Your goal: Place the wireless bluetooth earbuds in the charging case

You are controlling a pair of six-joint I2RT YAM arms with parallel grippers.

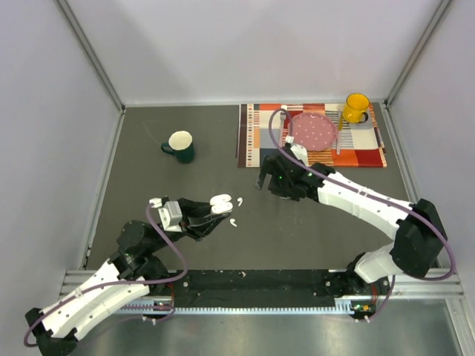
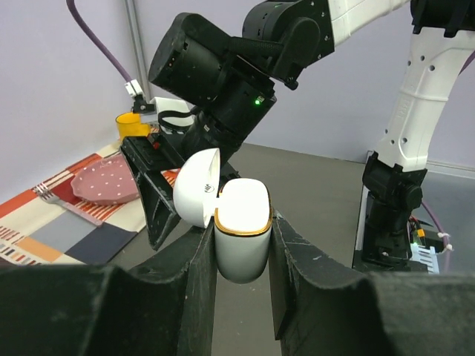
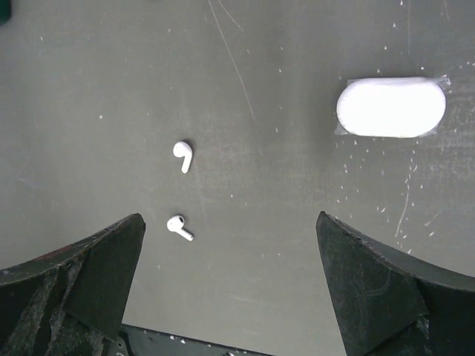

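Observation:
The farther earbud's round head (image 1: 240, 199) (image 3: 181, 149) lies below the right gripper and to its left in the top view, so the right gripper should swing that way and go down onto it next.
My left gripper (image 1: 215, 209) is shut on the white charging case (image 1: 221, 202) and holds it above the table. In the left wrist view the case (image 2: 242, 230) sits upright between the pads (image 2: 202, 267), with its lid (image 2: 196, 187) swung open to the left. Two white earbuds lie on the dark table just right of the case, one (image 1: 240, 201) farther and one (image 1: 234, 222) nearer. The right wrist view looks down on both earbuds, one (image 3: 182, 155) higher and one (image 3: 178, 227) lower. My right gripper (image 3: 228, 219) is open and empty above the table; in the top view it (image 1: 267, 178) hovers up and to the right of the earbuds.
A green mug (image 1: 180, 145) stands at back left. A patterned placemat (image 1: 371, 156) at back right carries a pink plate (image 1: 312, 130), a fork and a yellow mug (image 1: 356, 107). A white oval patch (image 3: 391, 107) lies on the table. A black rail (image 1: 260, 280) runs along the near edge.

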